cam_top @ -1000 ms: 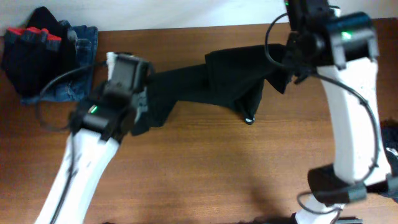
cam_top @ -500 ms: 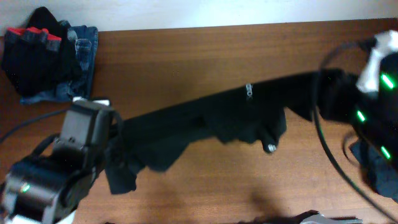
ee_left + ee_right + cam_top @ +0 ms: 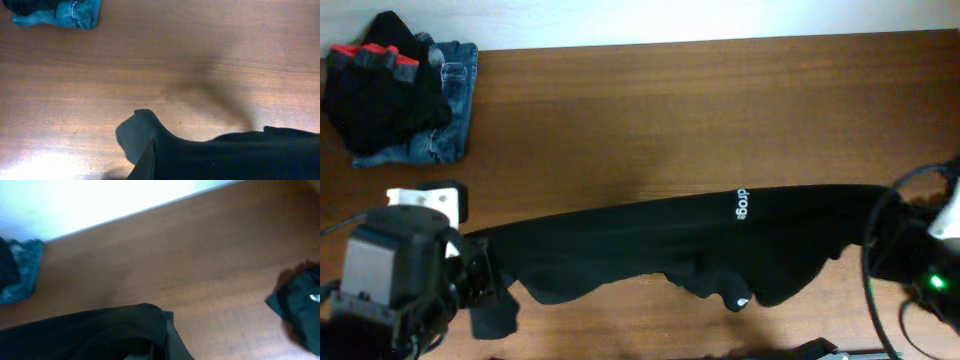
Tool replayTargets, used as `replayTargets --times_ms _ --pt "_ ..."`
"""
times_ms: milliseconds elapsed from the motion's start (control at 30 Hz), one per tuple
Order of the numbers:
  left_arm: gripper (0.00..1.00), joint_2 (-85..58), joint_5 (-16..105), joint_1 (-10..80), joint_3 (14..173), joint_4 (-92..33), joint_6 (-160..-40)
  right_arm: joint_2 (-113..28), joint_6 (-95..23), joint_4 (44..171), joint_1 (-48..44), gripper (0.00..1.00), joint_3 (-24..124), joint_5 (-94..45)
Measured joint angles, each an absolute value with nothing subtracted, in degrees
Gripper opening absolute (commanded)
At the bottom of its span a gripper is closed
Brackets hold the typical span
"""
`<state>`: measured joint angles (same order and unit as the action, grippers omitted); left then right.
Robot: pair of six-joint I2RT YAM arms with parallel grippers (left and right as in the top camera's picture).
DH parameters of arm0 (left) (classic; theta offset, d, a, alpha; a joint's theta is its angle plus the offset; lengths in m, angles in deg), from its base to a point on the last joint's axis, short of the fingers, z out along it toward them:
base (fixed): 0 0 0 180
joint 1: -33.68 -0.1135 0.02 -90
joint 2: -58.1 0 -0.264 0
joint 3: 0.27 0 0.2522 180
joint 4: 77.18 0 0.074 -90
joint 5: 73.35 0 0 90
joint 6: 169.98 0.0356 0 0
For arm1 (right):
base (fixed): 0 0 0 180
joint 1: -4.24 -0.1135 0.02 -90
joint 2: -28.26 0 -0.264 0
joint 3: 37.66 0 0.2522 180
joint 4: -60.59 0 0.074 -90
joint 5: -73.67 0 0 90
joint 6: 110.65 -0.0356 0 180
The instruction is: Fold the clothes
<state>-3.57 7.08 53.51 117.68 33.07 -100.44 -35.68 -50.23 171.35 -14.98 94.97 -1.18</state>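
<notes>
The clear tabletop beside the jeans is outward and below, so I should next move my left gripper outward and down there and let go of the top's end on the open wood.
The black top hangs stretched in a long band across the front of the table, its white neck label facing up. My left gripper is shut on its left end, and my right gripper is shut on its right end. In the left wrist view the black fabric fills the bottom right, running into the left gripper. In the right wrist view the knit fabric bunches against the right gripper. More clothes lie in a pile at the back left.
The pile holds black pieces with red trim on top of blue jeans. Another dark garment lies on the wooden table to the right of my right gripper. A white wall runs along the table's far edge.
Both arms have pulled toward the table's front edge and moved apart. The black top went from a loose span between the grippers at the back middle to a taut band at the front.
</notes>
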Motion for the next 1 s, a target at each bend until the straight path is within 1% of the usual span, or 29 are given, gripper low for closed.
replayTargets --times_ms 167,333,500,767,800,1000 --pt "0.01 -8.27 7.02 53.49 114.44 31.56 -100.64 -39.99 -51.3 171.35 -14.96 0.04 91.69 1.23" --pt "0.01 -16.45 5.49 53.4 109.83 25.66 -100.75 -46.72 -52.42 171.24 -14.92 0.04 90.86 3.55" --pt "0.01 -24.47 3.37 52.59 108.93 20.02 -100.84 -52.9 -53.22 169.49 -14.92 0.04 90.79 5.21" --pt "0.02 -38.17 2.03 50.02 108.93 13.42 -100.82 -64.01 -53.49 164.4 -14.63 0.04 90.77 6.23" --pt "0.05 -39.59 1.77 49.67 108.93 12.24 -100.82 -65.23 -53.49 163.67 -14.41 0.04 90.77 6.41" --pt "0.06 -46.74 -1.38 47.26 108.84 1.97 -100.71 -73.06 -53.44 157.47 -11.29 0.04 90.73 6.8"
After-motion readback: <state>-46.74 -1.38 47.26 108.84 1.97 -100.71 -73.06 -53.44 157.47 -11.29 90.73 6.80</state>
